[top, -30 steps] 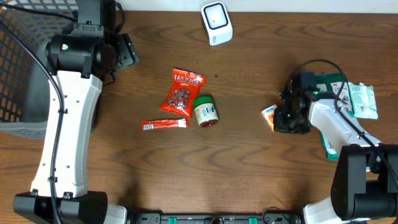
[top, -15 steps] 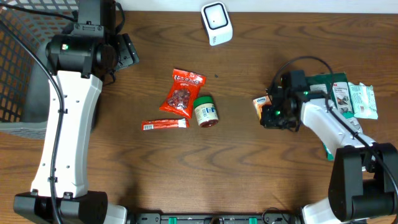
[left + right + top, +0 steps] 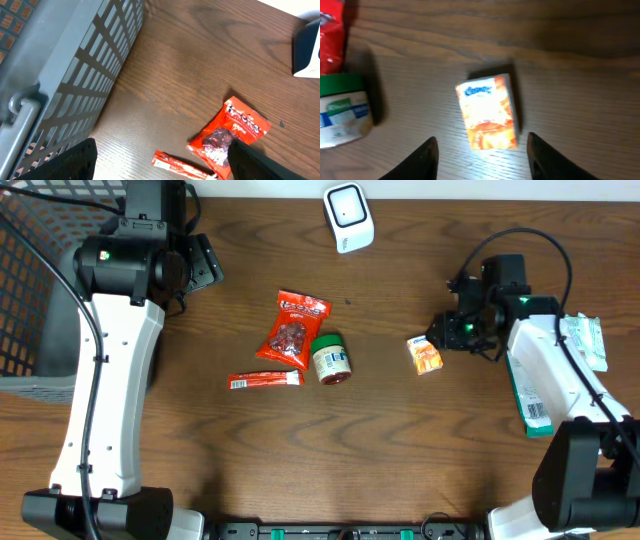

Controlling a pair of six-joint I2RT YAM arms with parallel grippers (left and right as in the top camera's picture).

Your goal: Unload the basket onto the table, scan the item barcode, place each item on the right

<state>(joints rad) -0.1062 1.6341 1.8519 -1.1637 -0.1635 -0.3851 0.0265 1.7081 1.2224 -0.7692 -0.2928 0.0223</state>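
Observation:
The orange tissue pack lies flat on the wood below, so my open right gripper will go down next onto its edge farther from the green-lidded jar.
A small orange pack of tissues (image 3: 425, 354) lies flat on the wooden table, right of centre. In the right wrist view the orange pack of tissues (image 3: 487, 112) rests on the wood just ahead of my fingers, touching neither. My right gripper (image 3: 447, 332) (image 3: 481, 138) hovers just up and right of it, open and holding nothing. The white barcode scanner (image 3: 348, 217) (image 3: 307, 50) stands at the table's far edge. High at the far left, beside the basket, my left gripper (image 3: 205, 265) (image 3: 160, 150) is open and empty.
A red snack bag (image 3: 293, 328), a green-lidded jar (image 3: 330, 358) and a thin red stick pack (image 3: 264, 380) lie mid-table. A grey plastic basket (image 3: 30, 300) fills the left edge. A green box (image 3: 528, 395) and pale packets (image 3: 582, 342) lie at the right.
My right gripper carried the orange pack of tissues leftward, opened, and left it on the table, then drew back up and to the right. The left arm has not moved.

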